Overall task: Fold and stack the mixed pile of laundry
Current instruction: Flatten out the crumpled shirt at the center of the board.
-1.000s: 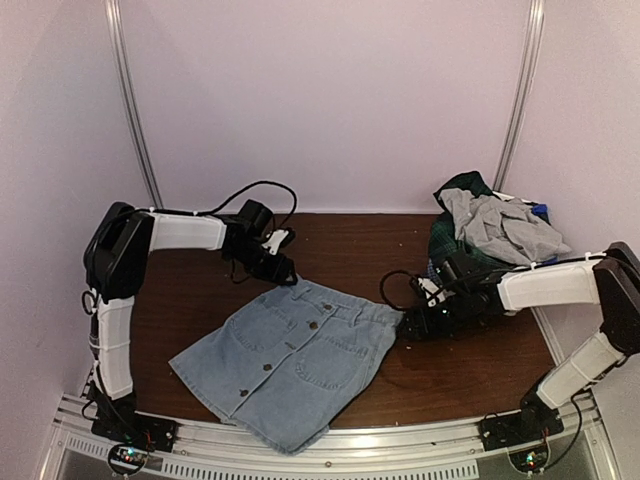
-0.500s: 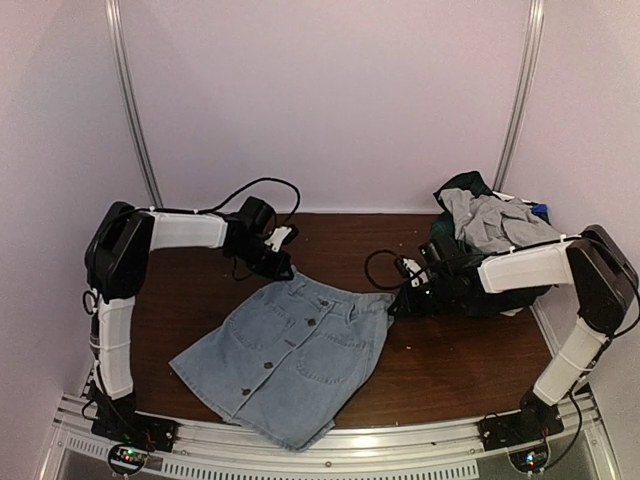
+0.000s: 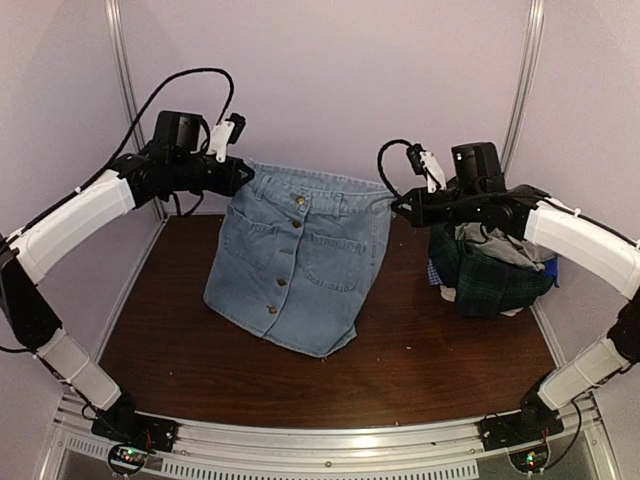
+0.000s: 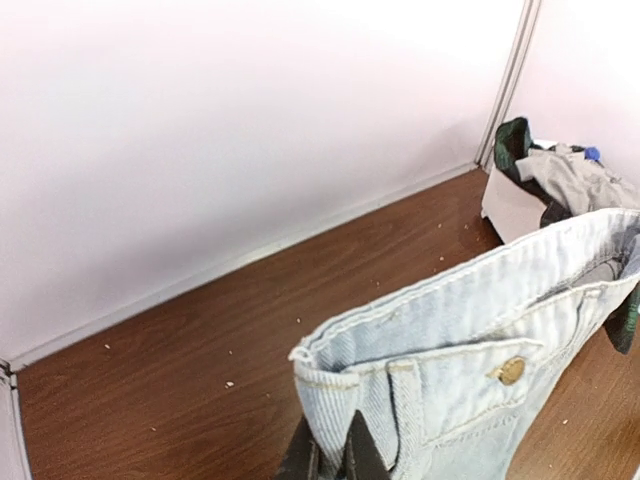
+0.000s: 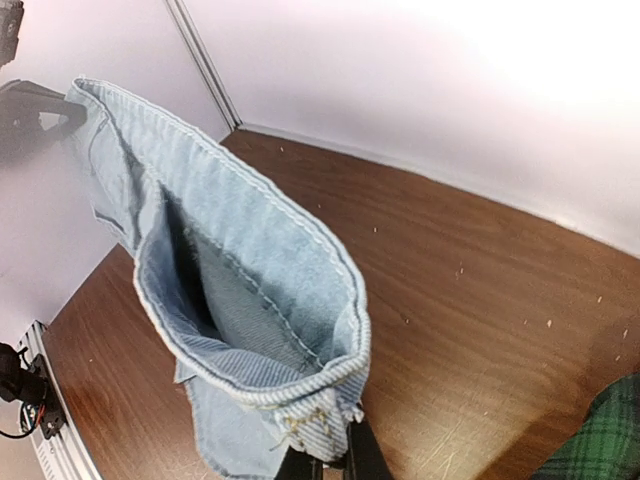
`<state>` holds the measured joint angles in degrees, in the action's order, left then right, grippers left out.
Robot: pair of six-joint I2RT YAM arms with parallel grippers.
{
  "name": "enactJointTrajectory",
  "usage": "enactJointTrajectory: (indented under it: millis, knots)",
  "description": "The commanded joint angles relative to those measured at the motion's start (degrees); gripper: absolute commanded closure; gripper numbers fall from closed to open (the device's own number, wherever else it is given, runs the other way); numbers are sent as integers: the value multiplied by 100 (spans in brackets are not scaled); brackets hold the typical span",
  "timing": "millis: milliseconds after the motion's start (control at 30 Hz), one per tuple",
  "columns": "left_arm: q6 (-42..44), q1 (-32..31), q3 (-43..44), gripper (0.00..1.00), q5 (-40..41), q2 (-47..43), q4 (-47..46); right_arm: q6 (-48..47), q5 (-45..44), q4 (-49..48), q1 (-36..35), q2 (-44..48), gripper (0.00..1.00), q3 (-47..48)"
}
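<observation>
My left gripper will next lift to straighten the slanting hem, then let go of the waistband corner while it is still in the air, so that the skirt drops onto the bare tabletop.
A light blue denim skirt (image 3: 300,260) with brass buttons hangs in the air over the table, held up by its waistband. My left gripper (image 3: 246,176) is shut on the waistband's left corner (image 4: 335,405). My right gripper (image 3: 393,205) is shut on the right corner (image 5: 325,420), and the waistband (image 5: 250,270) gapes open between the two. The skirt's hem brushes the tabletop. The mixed laundry pile (image 3: 495,265), dark green plaid with grey, blue and white pieces, lies at the back right, partly hidden behind my right arm; its top shows in the left wrist view (image 4: 560,175).
The brown wooden table (image 3: 430,370) is bounded by pale walls with metal corner posts (image 3: 520,90). A metal rail (image 3: 300,455) runs along the near edge with both arm bases. Black cables loop above each wrist.
Both grippers have shut on the skirt's waistband corners and risen, lifting the skirt from lying flat on the table to hanging upright.
</observation>
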<state>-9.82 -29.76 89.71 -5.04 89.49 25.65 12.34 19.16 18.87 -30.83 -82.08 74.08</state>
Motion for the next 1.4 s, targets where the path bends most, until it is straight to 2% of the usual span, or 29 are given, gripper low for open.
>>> enactJointTrajectory:
  millis: [0, 133, 267, 433, 533, 633, 667, 800, 833, 900, 933, 967, 1067, 1167, 1367]
  knots:
    - [371, 4, 134, 100, 165, -888, -39, -847, -150, 396, -37, 562, 100, 526]
    - [719, -352, -166, 100, 116, -1826, -36, -1426, -5, 764, -379, 942, 100, 875]
    - [750, -798, -635, 100, 133, -2656, -117, -1563, -62, 969, -945, 1265, 100, 1054]
    - [565, -1032, -730, 100, 385, -3094, -25, -1468, -382, 1210, -1260, 1360, 100, 1528]
    - [492, -1032, -468, 100, 1121, -2840, 157, -1504, -816, 1485, -1248, 1013, 100, 1902]
    - [523, -934, -121, 100, 2234, -2178, 368, -1396, -1137, 1542, -966, 428, 100, 2073]
    - [457, -747, -1, 100, 2314, -1907, 447, -1264, -1048, 1479, -751, 230, 100, 2064]
    - [-85, 507, 113, 100, 1384, -694, 317, -603, -238, 1005, 94, -524, 100, 1702]
    - [-78, 626, 107, 90, 1279, -260, 199, -516, -214, 930, 207, -731, 91, 1630]
    - [-77, 858, 330, 48, 1139, 547, 160, -450, -446, 1079, 354, -1215, 43, 1697]
    - [-203, 977, 581, 35, 1031, 931, 273, -444, -657, 1183, 399, -1513, 30, 1770]
    - [-308, 1109, 824, 30, 932, 1267, 452, -437, -843, 1258, 411, -1682, 21, 1824]
    - [-465, 1222, 933, 25, 936, 1410, 593, -430, -796, 1126, 420, -1827, 16, 1697]
    - [-476, 1188, 187, 23, 593, 983, 310, -545, -542, 872, 426, -1887, 16, 1485]
    - [-702, 648, -1704, 25, 534, 276, 90, -783, 670, 688, 375, -2768, 27, 1883]
